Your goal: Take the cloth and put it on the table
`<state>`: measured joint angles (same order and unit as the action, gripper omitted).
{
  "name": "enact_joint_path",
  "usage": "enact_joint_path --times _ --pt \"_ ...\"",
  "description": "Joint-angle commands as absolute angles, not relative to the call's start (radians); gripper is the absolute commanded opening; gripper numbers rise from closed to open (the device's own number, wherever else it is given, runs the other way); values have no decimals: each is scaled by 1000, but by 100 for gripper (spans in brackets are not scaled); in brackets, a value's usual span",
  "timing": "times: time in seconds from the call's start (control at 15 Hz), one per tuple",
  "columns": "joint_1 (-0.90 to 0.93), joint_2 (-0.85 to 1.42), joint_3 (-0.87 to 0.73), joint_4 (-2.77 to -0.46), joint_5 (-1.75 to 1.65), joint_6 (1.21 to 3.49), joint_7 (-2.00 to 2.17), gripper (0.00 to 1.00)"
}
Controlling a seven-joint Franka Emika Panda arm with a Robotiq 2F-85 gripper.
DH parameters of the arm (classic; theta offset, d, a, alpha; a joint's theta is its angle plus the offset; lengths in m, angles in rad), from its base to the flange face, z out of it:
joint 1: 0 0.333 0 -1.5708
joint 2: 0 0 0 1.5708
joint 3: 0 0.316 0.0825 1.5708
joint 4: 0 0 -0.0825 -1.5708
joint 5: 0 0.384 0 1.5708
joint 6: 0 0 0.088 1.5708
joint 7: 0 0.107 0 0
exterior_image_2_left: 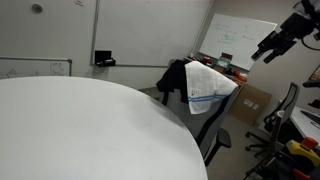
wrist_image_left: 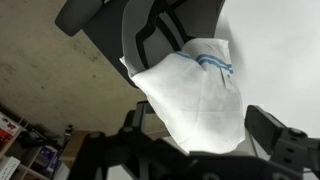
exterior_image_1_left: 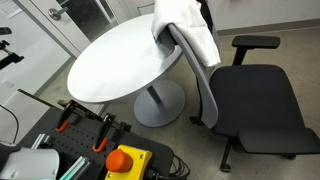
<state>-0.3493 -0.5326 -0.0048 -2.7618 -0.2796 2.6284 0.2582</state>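
Next, my gripper moves across toward the chair and comes down onto the cloth's upper part over its back [exterior_image_1_left: 187, 16] [wrist_image_left: 188, 97].
The white cloth [exterior_image_1_left: 190, 30] with faint light-blue marks hangs over the back of the black office chair [exterior_image_1_left: 255, 100], beside the round white table [exterior_image_1_left: 110, 60]. It shows in both exterior views [exterior_image_2_left: 208, 84] and in the wrist view [wrist_image_left: 195, 90]. My gripper [exterior_image_2_left: 270, 45] hangs in the air, above and to the side of the chair and apart from the cloth. In the wrist view its two fingers [wrist_image_left: 197, 120] are spread wide with nothing held, and the cloth shows between them farther off. The table top fills the near side of an exterior view [exterior_image_2_left: 80, 130].
A black garment [exterior_image_2_left: 172, 78] hangs on the chair back behind the cloth. A stand with clamps and an orange and yellow stop button [exterior_image_1_left: 125, 160] is at the near edge. Boxes [exterior_image_2_left: 255, 98], a whiteboard [exterior_image_2_left: 235, 40] and another chair [exterior_image_2_left: 285, 110] stand behind.
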Motion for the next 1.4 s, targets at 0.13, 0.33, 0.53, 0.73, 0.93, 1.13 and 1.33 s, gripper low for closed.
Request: enact_joint_path --times 0.13,0.33,0.53,0.73,0.93,1.13,1.33 --pt "-447 -292 56 -2676 -340 2789 383 100" --pt "-493 -196 92 -2614 -436 2797 499 100" --pt "-486 -126 92 -2549 -554 2770 652 100" --pt "-491 -73 114 -2510 -636 2764 768 100" --pt "-481 -29 121 -2488 -697 2760 856 99" --pt "-477 8 126 -2471 -755 2756 928 100" --pt "-473 36 123 -2462 -806 2753 980 89"
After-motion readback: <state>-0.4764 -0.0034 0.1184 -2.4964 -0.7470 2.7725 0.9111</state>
